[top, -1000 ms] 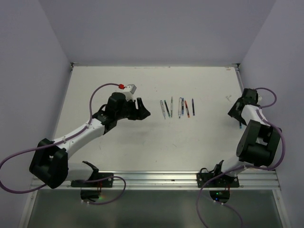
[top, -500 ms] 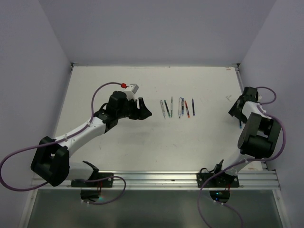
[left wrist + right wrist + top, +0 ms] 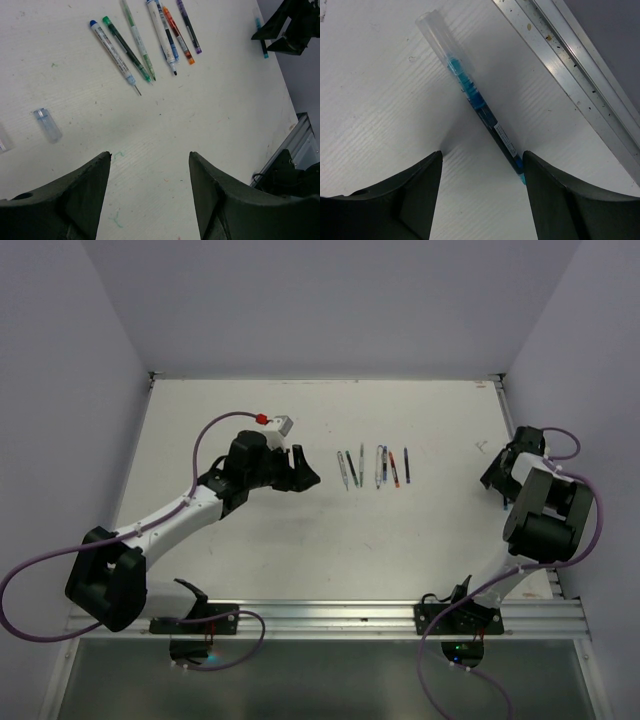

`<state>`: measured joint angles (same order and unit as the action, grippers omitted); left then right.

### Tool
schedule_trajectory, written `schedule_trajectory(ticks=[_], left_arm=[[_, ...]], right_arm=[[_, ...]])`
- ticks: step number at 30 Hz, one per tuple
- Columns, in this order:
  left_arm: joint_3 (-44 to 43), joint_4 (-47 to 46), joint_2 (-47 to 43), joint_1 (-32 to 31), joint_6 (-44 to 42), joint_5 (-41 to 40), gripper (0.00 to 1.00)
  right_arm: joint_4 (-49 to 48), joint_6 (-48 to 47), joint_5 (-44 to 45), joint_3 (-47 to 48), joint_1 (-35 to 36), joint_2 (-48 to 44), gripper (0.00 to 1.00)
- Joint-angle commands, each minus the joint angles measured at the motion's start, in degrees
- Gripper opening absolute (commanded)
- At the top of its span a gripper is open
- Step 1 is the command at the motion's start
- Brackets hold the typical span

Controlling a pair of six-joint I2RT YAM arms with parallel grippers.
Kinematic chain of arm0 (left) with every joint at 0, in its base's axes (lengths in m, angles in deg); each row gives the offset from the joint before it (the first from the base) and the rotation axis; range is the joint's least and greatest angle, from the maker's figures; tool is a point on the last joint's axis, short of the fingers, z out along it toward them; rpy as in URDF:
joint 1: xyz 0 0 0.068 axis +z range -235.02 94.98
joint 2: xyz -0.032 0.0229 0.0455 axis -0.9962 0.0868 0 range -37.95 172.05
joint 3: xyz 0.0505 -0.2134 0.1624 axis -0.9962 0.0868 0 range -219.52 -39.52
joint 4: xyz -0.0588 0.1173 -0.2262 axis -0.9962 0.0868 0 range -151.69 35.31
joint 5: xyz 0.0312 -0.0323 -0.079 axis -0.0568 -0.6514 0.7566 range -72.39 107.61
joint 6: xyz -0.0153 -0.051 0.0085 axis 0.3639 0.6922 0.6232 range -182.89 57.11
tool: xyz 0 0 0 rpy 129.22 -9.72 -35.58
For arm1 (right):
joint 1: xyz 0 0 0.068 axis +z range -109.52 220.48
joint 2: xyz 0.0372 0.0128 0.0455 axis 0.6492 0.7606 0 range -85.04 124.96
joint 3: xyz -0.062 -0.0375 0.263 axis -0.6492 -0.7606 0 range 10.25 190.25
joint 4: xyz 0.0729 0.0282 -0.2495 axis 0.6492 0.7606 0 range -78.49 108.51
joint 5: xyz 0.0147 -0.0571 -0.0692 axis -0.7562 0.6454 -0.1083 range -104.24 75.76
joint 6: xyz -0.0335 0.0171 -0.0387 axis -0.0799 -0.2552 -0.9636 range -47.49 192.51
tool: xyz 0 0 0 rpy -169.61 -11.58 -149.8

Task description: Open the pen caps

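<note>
My right gripper's fingers reach only the tail of the teal-blue pen, so next they will stay low, slide slightly outward toward the pen's clear cap and close across the pen's labelled body.
Several pens [image 3: 376, 467] lie in a row at mid-table; in the left wrist view [image 3: 150, 37] they fan out ahead of my fingers. A loose clear cap [image 3: 47, 125] lies on the table left of them. My left gripper [image 3: 303, 471] [image 3: 150, 155] is open and empty, left of the row. My right gripper [image 3: 497, 473] [image 3: 482, 152] is open, low over a teal-blue pen [image 3: 492, 122] that still wears its clear cap [image 3: 435, 32]. The pen's tail end lies by the right fingertip. A faint scuff mark [image 3: 481, 446] lies near the right gripper.
An aluminium rail [image 3: 570, 65] runs along the table's right edge, close to the teal pen. Grey walls close in the table on three sides. The right gripper also shows in the left wrist view [image 3: 287, 27], at the far right.
The right arm's elbow has shifted slightly toward the back while its gripper stays over the teal pen. The left gripper has edged slightly toward the pen row.
</note>
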<state>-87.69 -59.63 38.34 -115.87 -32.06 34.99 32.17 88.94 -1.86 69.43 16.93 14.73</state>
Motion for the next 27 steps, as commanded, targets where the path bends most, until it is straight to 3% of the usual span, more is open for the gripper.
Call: schedule_trajectory(ticks=[1,19,27], left_arm=[[-2.5,0.0,0.1,-0.3,-1.2,1.2,0.67],[-1.2,1.8,-2.6,-0.3,-1.4,-0.5,0.67],[-0.4,1.5,-3.7,-0.3,-1.5,-1.2,0.66]], right_arm=[[-1.7,-0.6,-1.1,2.1,-0.6,0.7,0.69],[-1.3,0.0,-3.9,1.4,-1.0,3.2,0.63],[0.8,0.4,-1.9,2.1,-1.0,4.6,0.40]])
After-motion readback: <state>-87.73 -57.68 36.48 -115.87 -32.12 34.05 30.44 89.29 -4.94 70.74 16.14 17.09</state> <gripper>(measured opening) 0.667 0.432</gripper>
